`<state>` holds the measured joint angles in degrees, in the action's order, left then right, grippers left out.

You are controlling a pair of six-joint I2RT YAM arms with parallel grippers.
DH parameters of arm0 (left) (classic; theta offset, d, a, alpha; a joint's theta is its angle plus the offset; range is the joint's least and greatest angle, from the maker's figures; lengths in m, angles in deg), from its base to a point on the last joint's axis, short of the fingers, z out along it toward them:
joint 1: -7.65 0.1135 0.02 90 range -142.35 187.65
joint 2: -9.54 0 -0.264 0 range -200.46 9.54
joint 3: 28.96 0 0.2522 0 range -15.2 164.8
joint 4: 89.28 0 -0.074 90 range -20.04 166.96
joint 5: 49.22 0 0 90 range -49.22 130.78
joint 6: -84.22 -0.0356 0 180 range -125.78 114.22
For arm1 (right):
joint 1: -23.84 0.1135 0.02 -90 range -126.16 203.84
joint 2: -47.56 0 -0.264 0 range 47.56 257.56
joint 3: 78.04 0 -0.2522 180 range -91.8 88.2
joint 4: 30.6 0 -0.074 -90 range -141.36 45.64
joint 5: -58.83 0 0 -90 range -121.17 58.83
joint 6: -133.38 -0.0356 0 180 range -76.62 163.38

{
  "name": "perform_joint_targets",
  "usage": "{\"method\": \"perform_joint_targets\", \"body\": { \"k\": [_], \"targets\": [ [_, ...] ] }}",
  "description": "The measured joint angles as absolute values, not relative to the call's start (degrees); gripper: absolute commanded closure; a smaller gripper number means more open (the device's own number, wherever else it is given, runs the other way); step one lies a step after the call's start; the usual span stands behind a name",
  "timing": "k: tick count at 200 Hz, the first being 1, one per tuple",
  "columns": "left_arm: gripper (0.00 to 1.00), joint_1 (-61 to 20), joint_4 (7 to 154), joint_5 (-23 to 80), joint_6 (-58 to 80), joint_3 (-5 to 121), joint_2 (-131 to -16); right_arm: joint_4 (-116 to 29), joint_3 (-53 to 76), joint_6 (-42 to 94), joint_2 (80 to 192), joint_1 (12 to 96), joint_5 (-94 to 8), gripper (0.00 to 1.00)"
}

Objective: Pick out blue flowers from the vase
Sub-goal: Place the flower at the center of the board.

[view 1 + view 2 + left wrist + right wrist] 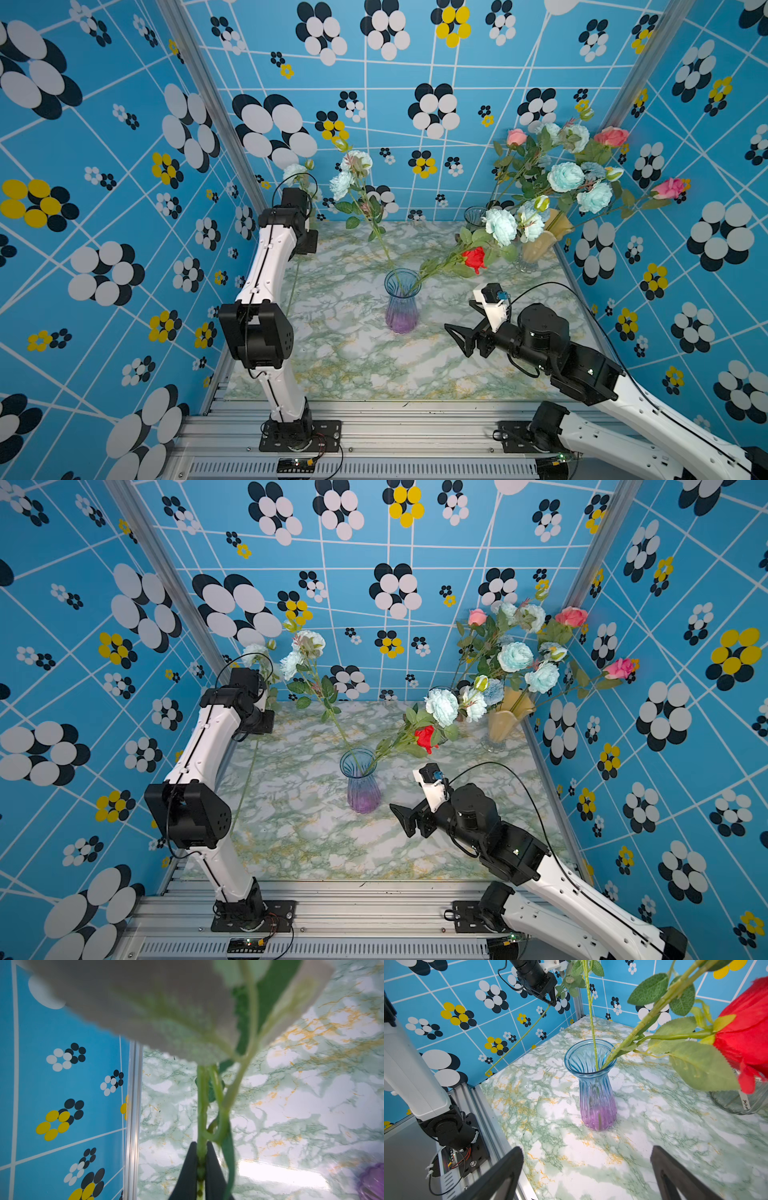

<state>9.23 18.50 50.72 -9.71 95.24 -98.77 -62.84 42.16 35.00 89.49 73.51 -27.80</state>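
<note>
My left gripper lowers the green stem [202, 1105] onto the bare tabletop [170, 1130] beside the nearest wall next and releases it there. That part of the tabletop is empty of vases.
The blue-to-purple glass vase [401, 301] [361, 781] [596, 1084] stands mid-table. One stem in it rises to pale blue flowers [351, 172] [305, 646]. A second stem leans right with a red rose [473, 257] [745, 1039] and more blue flowers [500, 224]. At the back left my left gripper [201, 1147] [552, 1001] is shut on the green stem [202, 1105] of another blue flower [295, 172], held clear of the vase with its stem [517, 1041] hanging down. My right gripper [586, 1149] [457, 340] stands open and empty, high, right of the vase.
An amber vase [544, 241] at the back right holds several blue flowers and pink roses [611, 135]. A clear glass vase [473, 216] stands beside it, behind the red rose. Patterned walls close in on three sides.
</note>
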Motion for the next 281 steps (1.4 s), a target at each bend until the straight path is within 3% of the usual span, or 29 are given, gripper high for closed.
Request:
{"method": "perform_joint_targets", "body": {
  "k": [63, 174, 252, 281],
  "targets": [
    [1.0, 12.3, 26.2, 51.6, -11.4, 93.2, -108.2, -61.7, 42.9, 35.0, 89.9, 73.4, -26.5, 0.01],
    [1.0, 13.8, 39.6, 56.8, -15.8, 75.0, -109.2, -61.3, 43.0, 35.0, 91.1, 73.3, -25.4, 0.01],
    [1.0, 15.1, 43.6, 57.8, -16.5, 71.3, -109.2, -61.3, 43.5, 35.0, 90.7, 73.3, -25.4, 0.01],
    [0.88, 15.2, 44.8, 58.0, -16.8, 70.6, -109.2, -61.3, 43.5, 35.0, 90.4, 73.3, -25.3, 0.01]
  ]
}}
